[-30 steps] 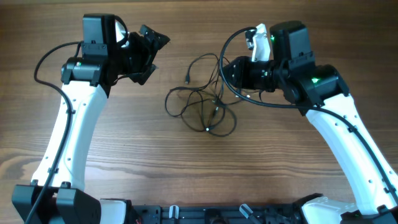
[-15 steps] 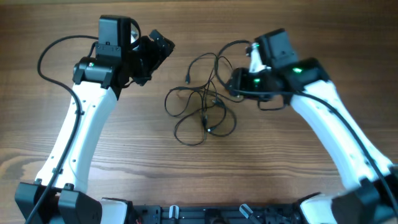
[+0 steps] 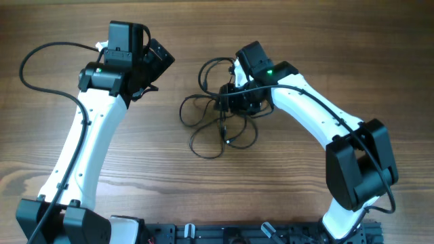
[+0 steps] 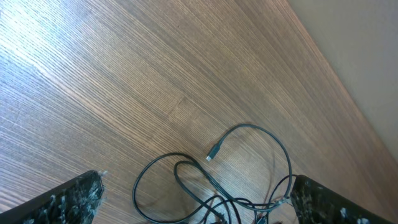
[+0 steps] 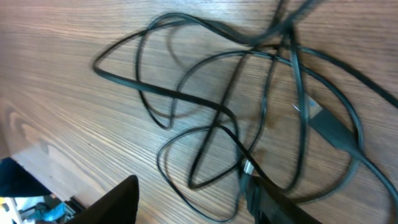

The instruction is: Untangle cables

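I will next tilt my left gripper up and move it to the right in the overhead view, over the cable heap's far part [image 3: 229, 62] [image 4: 273, 200], because pieces of the cables cross there beside my right gripper.
The cables [image 3: 218, 120] are thin black wires lying in a tangled heap of loops at the table's middle. My right gripper [image 3: 230, 100] is down over the heap's upper right part. In the right wrist view its fingers [image 5: 193, 190] are open, with several strands of the cables [image 5: 217, 112] lying between and in front of them. A silver-tipped plug [image 5: 247, 167] lies next to the right finger. My left gripper [image 3: 157, 59] is open and empty above the table, up and to the left of the heap. The left wrist view [image 4: 196, 186] shows the cables [image 4: 249, 158] between its fingers, farther off.
The wooden table [image 3: 135, 169] is bare around the heap. The thick black arm cables loop beside each arm, one at the far left [image 3: 30, 57]. The table's far edge [image 4: 336, 81] shows in the left wrist view.
My right arm has swung left and come down onto the tangle, and the heap's top loops have stayed in place. My left gripper has turned and drawn back slightly left.
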Robot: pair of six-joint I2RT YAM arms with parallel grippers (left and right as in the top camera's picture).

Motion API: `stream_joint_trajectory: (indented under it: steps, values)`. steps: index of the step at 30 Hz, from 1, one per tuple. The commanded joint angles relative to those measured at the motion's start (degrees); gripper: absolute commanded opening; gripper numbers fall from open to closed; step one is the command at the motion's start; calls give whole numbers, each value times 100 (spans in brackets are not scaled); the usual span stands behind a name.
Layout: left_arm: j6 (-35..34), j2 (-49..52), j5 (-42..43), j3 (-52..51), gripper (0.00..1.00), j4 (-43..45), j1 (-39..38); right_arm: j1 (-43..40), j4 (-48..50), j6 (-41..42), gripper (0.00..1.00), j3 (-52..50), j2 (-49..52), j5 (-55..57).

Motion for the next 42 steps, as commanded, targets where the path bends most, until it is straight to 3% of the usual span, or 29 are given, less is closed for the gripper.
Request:
stream_joint_trajectory:
  steps: [1,4,6,11,12,13,19,23,25,29,32,34,37,39,41,42]
  values:
    - [72,-24,-120,35,100,0,31,175,251,4,50,11,129,452]
    - [72,-24,-120,35,100,-4,31,400,293,2,48,11,144,905]
    - [72,-24,-120,35,100,-2,31,468,293,4,39,11,144,1537]
    - [72,-24,-118,35,100,-7,31,466,461,4,24,-131,144,1681]
    - [72,-24,-118,35,100,-4,31,466,570,9,10,-210,144,1663]
    - [72,-24,-118,35,100,-4,31,466,599,11,4,-210,144,1587]
    - [72,-24,-116,35,100,-7,31,291,369,-15,4,669,-1062,271]
    - [72,-24,-116,35,100,-4,31,271,457,-337,4,1279,-2868,1556]
    - [72,-24,-116,35,100,-7,31,271,984,-341,4,1316,-3683,2229]
    - [72,-24,-24,35,100,-7,31,271,1781,-361,4,1314,-4343,2319]
    - [74,-24,96,35,100,-9,31,271,1860,-289,4,1314,-4369,2321]
    - [326,-24,748,35,96,17,31,271,1878,66,4,1314,-4339,2332]
    - [2680,-26,3344,35,100,568,28,271,2275,372,4,1314,-4336,2441]
    - [3536,-26,4898,37,100,850,28,271,2393,400,4,1314,-4336,2841]
    - [4214,-26,5965,37,100,1008,-20,271,2251,662,4,1314,-4323,3735]
    - [4457,-26,6107,37,100,1034,-116,271,2164,844,4,1314,-4295,4225]
